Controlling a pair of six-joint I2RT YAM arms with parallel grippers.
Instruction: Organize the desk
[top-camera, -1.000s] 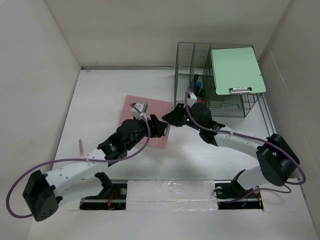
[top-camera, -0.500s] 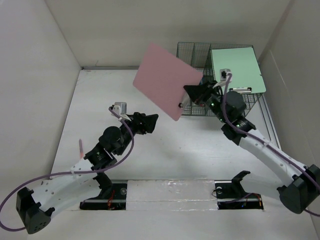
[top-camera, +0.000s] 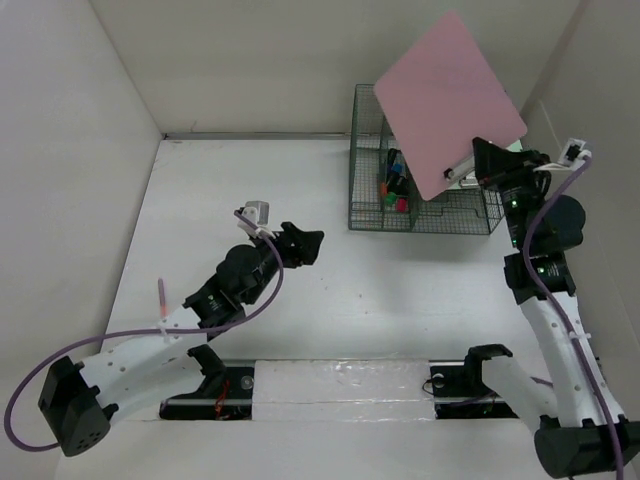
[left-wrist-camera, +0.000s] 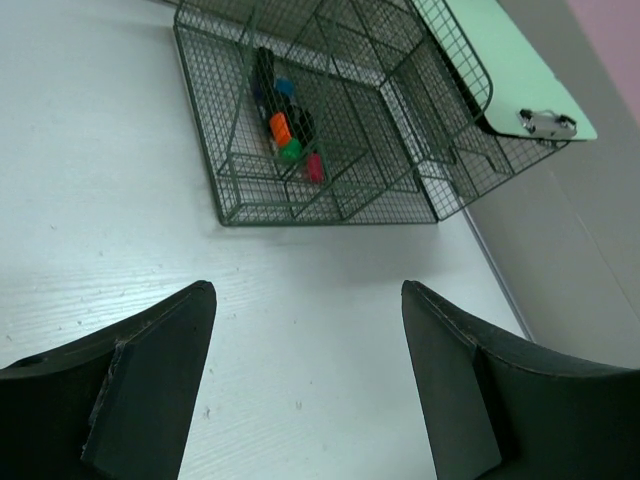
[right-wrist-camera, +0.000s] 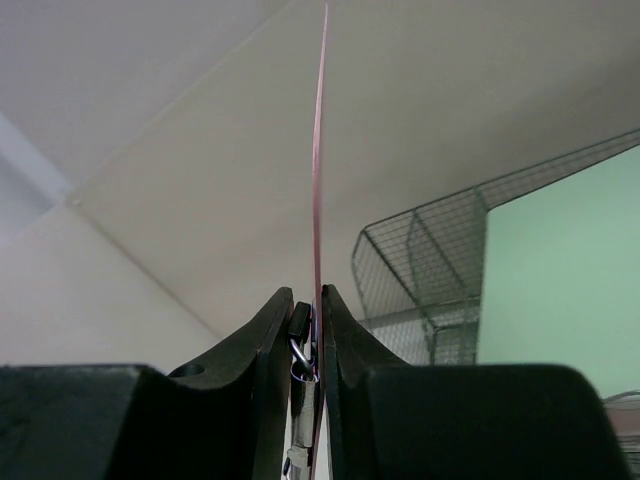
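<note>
Next, my right gripper turns the crooked pink clipboard in line with the mint-green clipboard (right-wrist-camera: 562, 272) below my right gripper, lowers it on top and releases it.
The white desk (top-camera: 400, 290) is bare in the middle. My right gripper (top-camera: 478, 165) is shut on the metal clip end of a pink clipboard (top-camera: 450, 100) and holds it tilted in the air above the green wire organizer (top-camera: 368, 205). In the right wrist view the board (right-wrist-camera: 318, 150) shows edge-on between my fingers, with the gripper (right-wrist-camera: 307, 320) closed on its clip (right-wrist-camera: 300, 345). My left gripper (top-camera: 310, 245) is open and empty above the desk, left of the organizer; it also shows in the left wrist view (left-wrist-camera: 308, 290).
The organizer (left-wrist-camera: 330, 150) holds coloured markers (left-wrist-camera: 285, 130) in a front compartment and a mint-green clipboard (left-wrist-camera: 500, 60) on its right part. White walls stand on both sides and behind. A pink pen (top-camera: 160, 296) lies at the left.
My right arm has carried the pink clipboard off the desk, up and to the right, over the organizer. My left gripper has let the board go and drawn back a little.
</note>
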